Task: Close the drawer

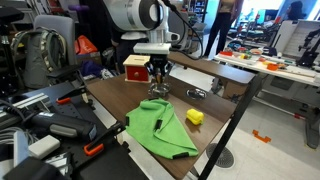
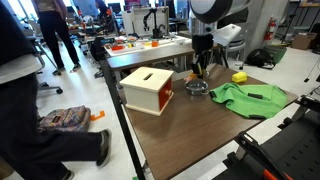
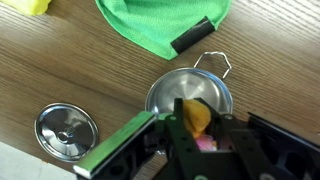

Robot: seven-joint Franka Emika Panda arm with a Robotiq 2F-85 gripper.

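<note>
I should lower my gripper slightly toward the inside of the open silver metal bowl and open my fingers, as the small orange-yellow object hangs over the bowl.
The small box with red sides and a pale wooden top [image 1: 134, 67] [image 2: 147, 88] stands on the brown table; I cannot tell whether its drawer is open. It is out of the wrist view. My gripper [image 1: 159, 80] [image 2: 200, 72] [image 3: 196, 128] hangs over the table about a hand's width from the box. It is shut on a small orange-yellow object [image 3: 195, 115] and holds it just above a little silver metal bowl with a wire handle [image 3: 218, 88] [image 2: 197, 88].
A round silver lid [image 3: 67, 130] lies beside the bowl. A green cloth [image 1: 160, 128] [image 2: 250, 97] [image 3: 160, 25] is spread on the table, with a small yellow object [image 1: 194, 116] [image 2: 239, 77] near it. Cluttered desks, bags and people surround the table.
</note>
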